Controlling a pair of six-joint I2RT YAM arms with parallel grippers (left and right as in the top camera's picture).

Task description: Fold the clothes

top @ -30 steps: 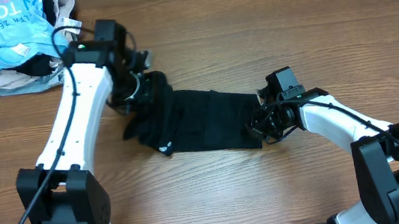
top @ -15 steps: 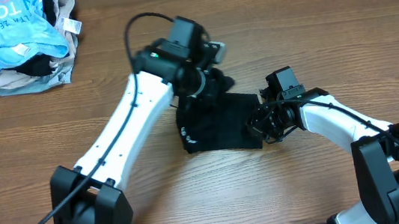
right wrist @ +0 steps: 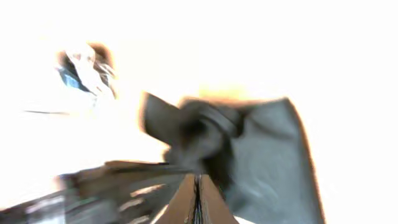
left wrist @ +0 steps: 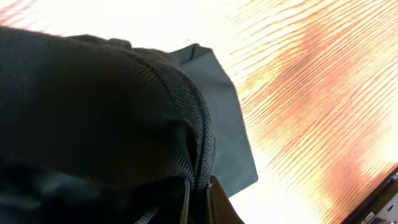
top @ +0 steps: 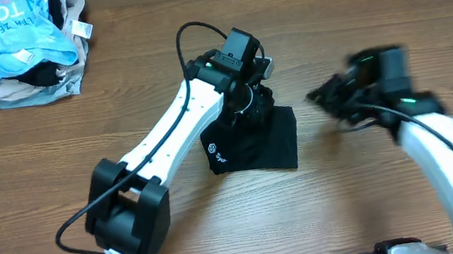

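Note:
The pinched fold shifts with my left gripper to the right in the overhead view [top: 276,111] [left wrist: 217,163] and slightly back next, then comes free, as my right gripper stands clear there.
The black T-shirt [top: 250,148] lies folded into a small block at the table's middle, its white logo facing up at its left edge. My left gripper [top: 252,107] sits over the shirt's far edge and is shut on a fold of the black fabric; the left wrist view shows the shirt [left wrist: 93,112] pinched between the jaws [left wrist: 198,194]. My right gripper [top: 326,97] is blurred and lifted off to the right of the shirt. In the right wrist view its jaws [right wrist: 198,199] are shut with nothing between them, and the shirt [right wrist: 267,155] lies ahead of them.
A pile of other clothes [top: 21,48], light blue with white lettering over beige, lies at the far left corner; it also shows faintly in the right wrist view [right wrist: 87,71]. The wooden table [top: 372,204] surrounds the shirt.
My left gripper carried the shirt's left half over to the right, folding the long strip into a small block. My right gripper let go of the right end and moved up and right.

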